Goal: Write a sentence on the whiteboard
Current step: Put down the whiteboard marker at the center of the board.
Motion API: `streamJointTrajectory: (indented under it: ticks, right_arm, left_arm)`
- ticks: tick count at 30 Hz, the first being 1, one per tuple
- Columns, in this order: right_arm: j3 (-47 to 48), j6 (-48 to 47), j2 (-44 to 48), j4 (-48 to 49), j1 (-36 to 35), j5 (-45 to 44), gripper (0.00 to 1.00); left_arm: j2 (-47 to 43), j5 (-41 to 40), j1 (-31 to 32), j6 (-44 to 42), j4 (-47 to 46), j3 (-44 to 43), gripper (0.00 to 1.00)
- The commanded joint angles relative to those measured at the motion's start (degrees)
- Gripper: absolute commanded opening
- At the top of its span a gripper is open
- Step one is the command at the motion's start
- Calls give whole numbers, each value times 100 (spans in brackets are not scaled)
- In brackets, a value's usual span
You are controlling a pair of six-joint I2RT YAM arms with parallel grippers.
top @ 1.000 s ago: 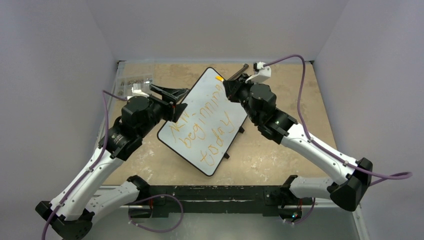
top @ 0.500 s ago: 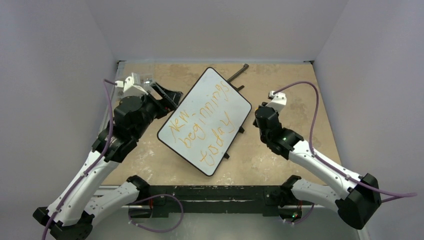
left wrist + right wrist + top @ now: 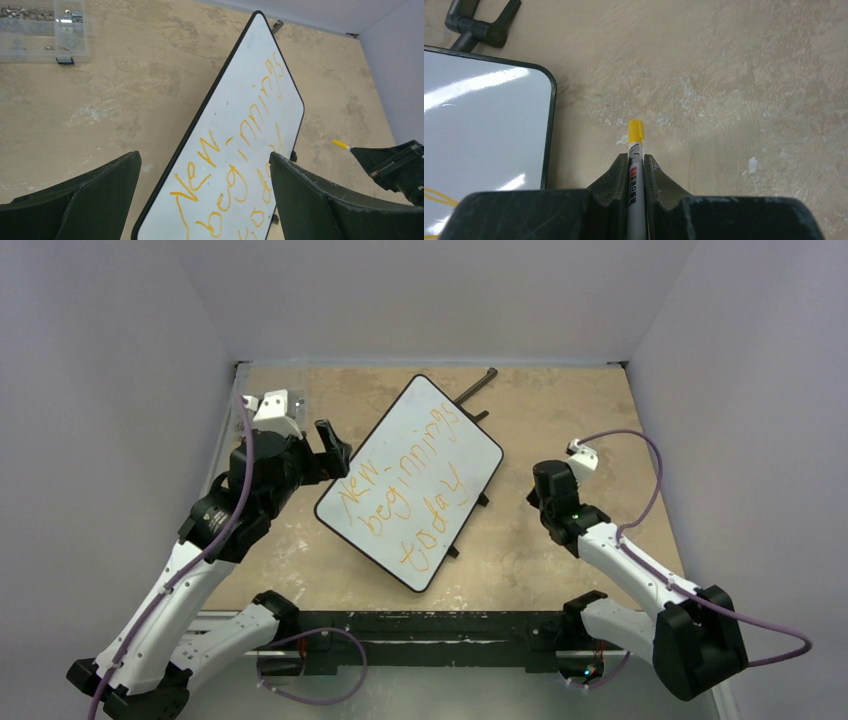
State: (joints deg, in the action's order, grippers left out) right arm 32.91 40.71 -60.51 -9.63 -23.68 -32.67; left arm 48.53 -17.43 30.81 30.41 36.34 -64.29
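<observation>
The sentence [image 3: 405, 490] is written on the whiteboard and the marker is capped, so my right gripper should next go down to the bare table [image 3: 527, 500] beside the board and release the marker.
The whiteboard [image 3: 424, 408] lies tilted on the tan table, and the sentence [image 3: 405, 490] runs across it in orange as "New beginnings today". My left gripper [image 3: 337, 454] hovers just off the board's left edge, open and empty. From the left wrist the board [image 3: 250, 55] and the lettering [image 3: 235, 160] show between the wide-apart fingers of that gripper [image 3: 204, 157]. My right gripper [image 3: 636, 156] is to the right of the board, shut on a white marker with a yellow cap [image 3: 635, 134]. It stands apart from the board's corner [image 3: 484, 115].
A clear plastic box of small parts [image 3: 45, 30] sits at the back left of the table. A black bar [image 3: 478, 385] sticks out behind the board's top edge. Grey walls close in the table on three sides.
The right arm has drawn back from the board's top corner to the right, still holding the marker. The left gripper has opened wider and pulled left off the board's edge.
</observation>
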Motion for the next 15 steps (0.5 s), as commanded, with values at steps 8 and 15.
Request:
streamJointTrajectory:
  ticks: [8, 15]
  right_arm:
    - [-480, 532, -131, 736, 425, 490, 12]
    - [-602, 795, 255, 518, 449, 419, 34]
  left_arm:
    - [-248, -291, -66, -1151, 396, 62, 100]
    - [-251, -295, -71, -1256, 342, 197, 100]
